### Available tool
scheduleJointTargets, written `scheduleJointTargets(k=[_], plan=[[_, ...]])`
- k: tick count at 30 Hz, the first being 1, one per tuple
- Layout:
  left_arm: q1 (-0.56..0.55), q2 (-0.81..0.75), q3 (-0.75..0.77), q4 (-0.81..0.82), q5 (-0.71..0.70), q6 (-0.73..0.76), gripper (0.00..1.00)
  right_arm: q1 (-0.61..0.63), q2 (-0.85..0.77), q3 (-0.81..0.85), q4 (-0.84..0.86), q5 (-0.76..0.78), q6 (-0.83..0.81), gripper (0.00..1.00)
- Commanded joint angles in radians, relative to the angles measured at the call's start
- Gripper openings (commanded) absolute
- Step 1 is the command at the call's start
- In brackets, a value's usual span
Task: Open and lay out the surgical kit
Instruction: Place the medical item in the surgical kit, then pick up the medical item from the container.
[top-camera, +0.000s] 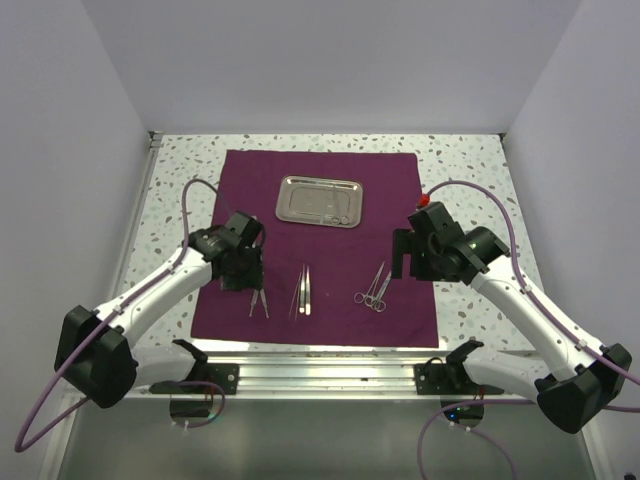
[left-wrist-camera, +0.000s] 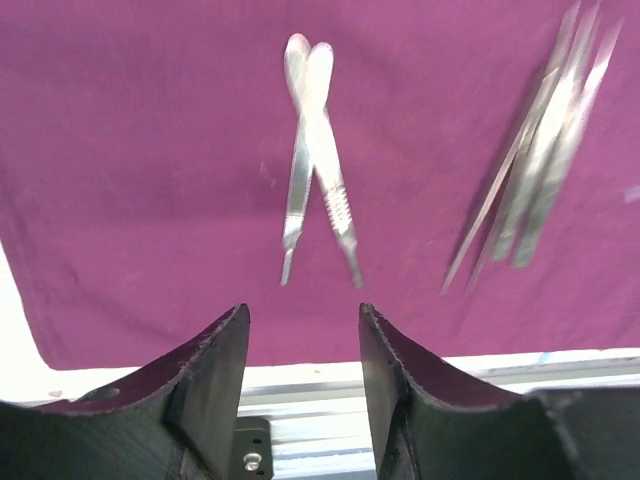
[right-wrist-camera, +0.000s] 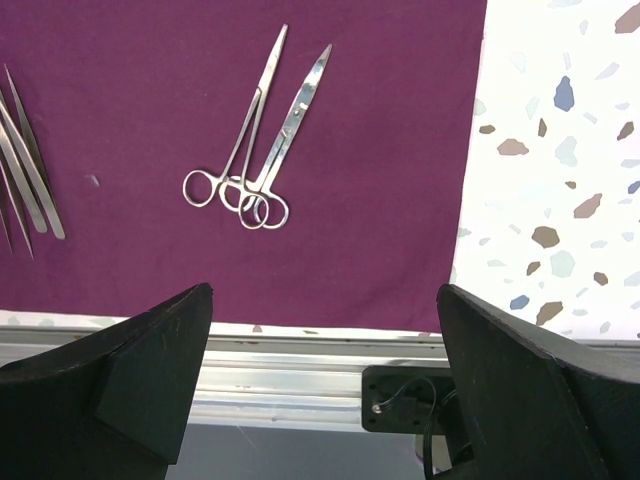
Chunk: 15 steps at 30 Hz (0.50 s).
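Note:
I need to move my left gripper outward over the steel tray next, then down, and close it on the handle's near end, because that slim handle is still in the tray.
The surgical kit lies unfolded: its maroon cloth is spread flat, with the shiny steel tray on its far half. On the near half lie two crossed silver handles, a bunch of tweezers, and scissors with forceps. My left gripper hovers over the cloth just behind the crossed handles, open, with nothing between its fingers. My right gripper hangs wide open and empty above the cloth's right part, beside the scissors.
The cloth rests on a speckled white tabletop, bare to the right of the cloth. An aluminium rail runs along the near edge. White walls enclose the table on three sides.

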Motion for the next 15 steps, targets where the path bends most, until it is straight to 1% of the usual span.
scheduleJointTargets(k=[1,2,3,5,6,7,8,9,10,11,12,13,14,15], plan=[[-0.003,0.059,0.170,0.003,-0.043,0.038,0.52,-0.005,-0.005,-0.007,0.026,0.004,0.016,0.98],[-0.003,0.086,0.201,0.011,-0.055,0.045,0.52,-0.003,-0.003,-0.009,0.029,0.003,0.019,0.98],[-0.002,0.149,0.232,0.034,-0.057,0.054,0.51,-0.003,-0.002,-0.007,0.029,0.007,0.020,0.98],[-0.003,0.218,0.330,0.064,-0.057,0.080,0.50,-0.005,0.004,0.001,0.023,0.011,0.026,0.98],[-0.003,0.291,0.367,0.090,-0.055,0.088,0.49,-0.005,0.006,0.002,0.023,0.017,0.028,0.98],[-0.003,0.330,0.440,0.106,-0.054,0.104,0.49,-0.003,0.007,0.005,0.023,0.020,0.031,0.98],[-0.003,0.368,0.479,0.118,-0.052,0.111,0.49,-0.003,0.008,0.010,0.020,0.024,0.032,0.98],[-0.003,0.448,0.520,0.141,-0.046,0.120,0.48,-0.005,0.011,0.013,0.017,0.029,0.034,0.98],[-0.003,0.488,0.593,0.155,-0.037,0.135,0.48,-0.005,0.015,0.016,0.012,0.038,0.035,0.98],[-0.003,0.528,0.631,0.169,-0.025,0.141,0.48,-0.003,0.017,0.022,0.003,0.041,0.040,0.98],[-0.003,0.607,0.669,0.187,-0.015,0.151,0.48,-0.003,0.018,0.025,0.000,0.046,0.042,0.98],[-0.003,0.644,0.745,0.195,-0.008,0.163,0.48,-0.003,0.020,0.025,-0.002,0.047,0.048,0.98],[-0.003,0.722,0.779,0.212,0.005,0.171,0.48,-0.005,0.021,0.025,-0.006,0.049,0.051,0.98],[-0.003,0.764,0.865,0.209,0.015,0.177,0.48,-0.005,0.021,0.025,-0.008,0.052,0.055,0.98]])
